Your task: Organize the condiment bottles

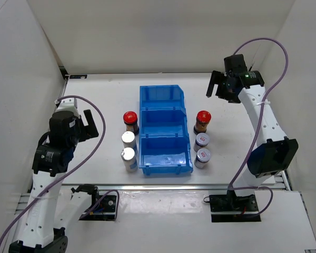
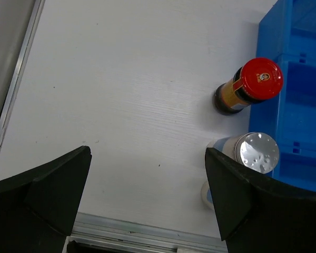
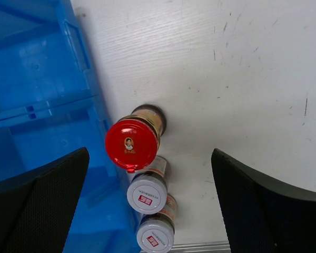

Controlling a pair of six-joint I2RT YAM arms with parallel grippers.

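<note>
The red cap point(image 2: 260, 78) by the grey lids is below my right gripper, to its left in the top view, so I need to move that gripper down and back onto the cap next.
Six bottles stand upright beside the blue bin point(image 1: 165, 100). On its left are a red-capped dark bottle point(image 1: 130, 117) and two silver-topped bottles point(image 1: 128, 138) point(image 1: 128, 154). On its right are a red-capped bottle point(image 1: 203, 117) and two grey-lidded bottles marked red point(image 1: 201, 139) point(image 1: 203, 155). My left gripper point(image 1: 90, 126) is open and empty, left of the left row; its wrist view shows the red cap point(image 2: 260, 78) and a silver top point(image 2: 259, 152). My right gripper point(image 1: 217, 87) is open and empty, above and behind the right row, where its wrist view shows the red cap point(image 3: 130, 145) and the grey lids point(image 3: 146, 192) point(image 3: 155, 237).
The bin has three compartments with nothing in them; it shows in the left wrist view point(image 2: 297, 95) and the right wrist view point(image 3: 37, 105). White walls enclose the table on three sides. A metal rail point(image 2: 147, 232) runs along the near edge.
</note>
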